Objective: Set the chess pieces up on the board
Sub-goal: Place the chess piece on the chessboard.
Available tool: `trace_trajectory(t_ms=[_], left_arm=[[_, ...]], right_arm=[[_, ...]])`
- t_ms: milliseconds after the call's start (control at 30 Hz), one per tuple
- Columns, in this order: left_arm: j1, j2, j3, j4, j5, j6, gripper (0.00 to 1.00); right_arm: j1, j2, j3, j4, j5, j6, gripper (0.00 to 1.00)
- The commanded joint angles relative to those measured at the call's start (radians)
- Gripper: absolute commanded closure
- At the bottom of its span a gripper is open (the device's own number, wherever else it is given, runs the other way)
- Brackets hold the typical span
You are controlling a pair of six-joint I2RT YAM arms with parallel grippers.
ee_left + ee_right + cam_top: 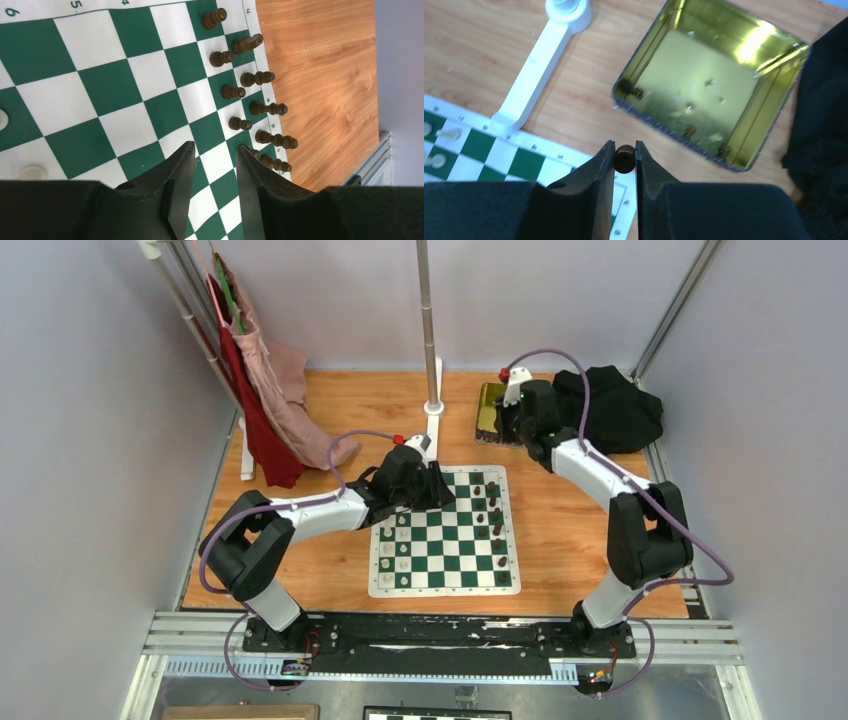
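Note:
The piece in my right gripper should go back and down next to reach the empty far corner square [618,198] by the dark pieces. I will let go of it there.
The green and white board [450,550] lies mid-table. Several dark brown chess pieces [495,520] stand in its two right-hand columns and show in the left wrist view [265,108]. My left gripper [437,485] hovers over the board's far side, open and empty [215,150] above the squares [100,95]. My right gripper [515,425] is by the gold tin [492,410]. It is shut [625,149] on a dark brown piece [625,161], held above the wood between the tin [724,150] and the board's corner [479,145]. A few dark pieces [631,91] lie in the tin.
Cream pieces [388,550] stand on the board's left columns. A white pole stand [432,390] rises behind the board. Clothes [270,390] hang at the back left. A black cloth [620,405] lies at the back right beside the tin.

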Motion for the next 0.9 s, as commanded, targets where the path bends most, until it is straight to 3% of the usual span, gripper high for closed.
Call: trace_trajectory(t_ms=[0,300,867], left_arm=[[-0.008,-0.042,-0.021,0.026,-0.036,0.029,0.59],[-0.011,-0.046,-0.037,0.042,-0.056,0.039,0.59],[-0.011,0.004,-0.015,0.053,-0.062,0.058,0.59]], right_arm=[[0.088,-0.076,-0.118,0.063,0.119,0.005,1.0],[0.153,-0.105,-0.256,0.139,0.188,0.05,1.0],[0.149,0.012,-0.309,0.258,0.17,0.09,1.0]])
